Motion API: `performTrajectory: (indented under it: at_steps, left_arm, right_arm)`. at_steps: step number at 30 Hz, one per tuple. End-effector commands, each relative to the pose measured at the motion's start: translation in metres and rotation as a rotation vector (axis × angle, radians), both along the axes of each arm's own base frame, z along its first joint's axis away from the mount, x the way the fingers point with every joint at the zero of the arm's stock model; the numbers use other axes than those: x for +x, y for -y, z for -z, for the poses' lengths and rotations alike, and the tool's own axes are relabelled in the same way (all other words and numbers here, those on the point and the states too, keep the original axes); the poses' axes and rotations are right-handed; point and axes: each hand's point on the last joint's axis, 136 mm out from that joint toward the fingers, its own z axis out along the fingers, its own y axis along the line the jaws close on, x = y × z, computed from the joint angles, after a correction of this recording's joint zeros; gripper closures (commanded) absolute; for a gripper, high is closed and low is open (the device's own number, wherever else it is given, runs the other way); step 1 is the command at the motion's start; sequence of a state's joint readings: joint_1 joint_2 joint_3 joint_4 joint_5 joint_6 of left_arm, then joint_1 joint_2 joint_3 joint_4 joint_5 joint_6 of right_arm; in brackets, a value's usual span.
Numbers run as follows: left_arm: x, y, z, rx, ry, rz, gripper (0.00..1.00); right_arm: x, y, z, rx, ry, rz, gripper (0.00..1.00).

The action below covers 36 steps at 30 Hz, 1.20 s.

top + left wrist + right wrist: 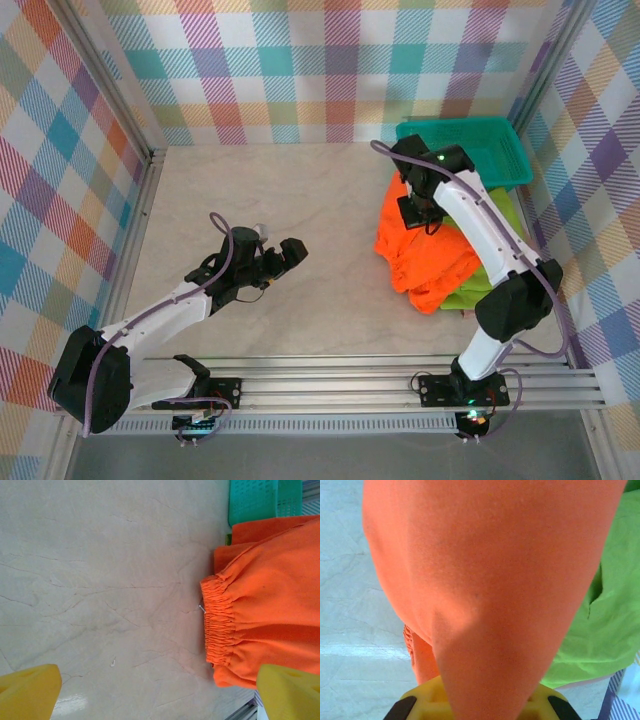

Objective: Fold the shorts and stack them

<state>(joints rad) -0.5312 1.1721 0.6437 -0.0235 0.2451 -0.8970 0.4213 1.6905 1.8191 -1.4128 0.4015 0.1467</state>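
The orange cloth hangs over bare table, so my right gripper will move toward the plaid side next, to lower the fold of the orange shorts onto the lime green shorts (pixel 503 215) and release it there.
The bright orange shorts (pixel 432 262) lie bunched at the right of the table, partly over the lime green shorts (pixel 503 215). My right gripper (pixel 415 212) is shut on a fold of the orange shorts (pixel 490 580), which drapes away from the jaws and hangs above the green shorts (pixel 615 605). My left gripper (pixel 293 250) hovers open over bare table at mid-left. Its yellow fingers (pixel 27 692) stand wide apart with nothing between them. The elastic waistband of the orange shorts (pixel 218 625) lies ahead of it to the right. The dusty pink shorts are hidden.
A teal plastic basket (pixel 490 140) stands at the back right corner, just behind the pile, with its corner at the top of the left wrist view (pixel 255 500). Plaid walls close in the table on three sides. An aluminium rail (pixel 330 385) runs along the near edge.
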Motion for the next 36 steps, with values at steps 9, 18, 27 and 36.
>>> performTrajectory:
  at_steps: [9,18,27,36]
  left_arm:
    - [0.001,-0.002,0.006,0.004,-0.008,0.005,0.00]
    - [0.001,-0.002,0.010,0.010,-0.016,0.008,0.00]
    - [0.002,-0.001,0.013,0.014,-0.025,0.014,0.00]
    - [0.003,-0.003,0.015,0.026,-0.036,0.022,0.00]
  right_arm:
    - [0.008,0.041,-0.036,-0.031,0.056,0.072,1.00]
    - [0.019,0.092,-0.042,-0.042,0.097,0.189,1.00]
    - [0.036,0.135,-0.021,-0.080,0.092,0.261,1.00]
    - [0.029,0.175,0.007,-0.116,0.056,0.361,1.00]
